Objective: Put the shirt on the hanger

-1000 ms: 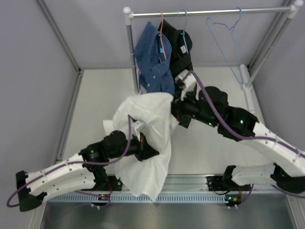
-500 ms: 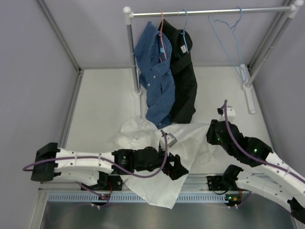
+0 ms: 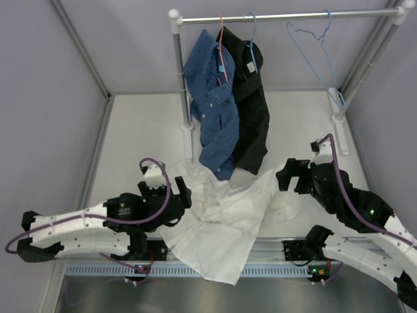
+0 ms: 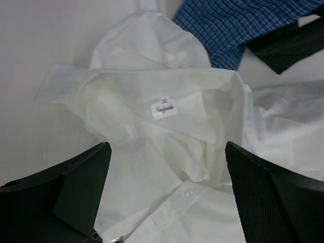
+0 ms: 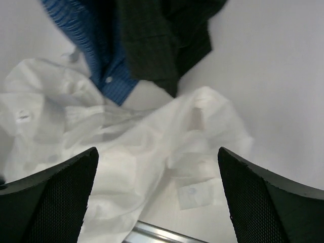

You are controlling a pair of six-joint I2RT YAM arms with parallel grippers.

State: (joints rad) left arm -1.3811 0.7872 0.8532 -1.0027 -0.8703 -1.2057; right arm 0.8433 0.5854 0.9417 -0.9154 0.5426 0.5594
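Note:
My right gripper moves to the left in the top view and down onto the collar fold by the checked hem point(image 3: 210, 184) next, since the shirt's collar stands open.
The white shirt point(image 3: 225, 208) lies crumpled on the table, its lower part hanging over the front edge. In the left wrist view its collar and label point(image 4: 164, 109) face up. My left gripper point(image 3: 180, 199) point(image 4: 167, 148) is open just above the shirt's left side, with only fabric beneath it. My right gripper point(image 3: 290, 175) point(image 5: 157, 152) is open over the shirt's right side, above a sleeve cuff point(image 5: 198, 195). Neither holds anything. The light-blue wire hanger point(image 3: 319, 49) hangs bare on the rail at the back right.
A blue checked shirt point(image 3: 212, 98) on a pink hanger and a black shirt point(image 3: 253, 114) hang from the rail point(image 3: 280, 15), their hems reaching down to the white shirt. Rack posts point(image 3: 182, 85) stand left and right. The metal table edge point(image 3: 277, 246) runs along the front.
Both grippers have opened and let go of the shirt, which dropped from mid-air onto the table. Both arms have pulled back and lower. The bare hanger has swung slightly.

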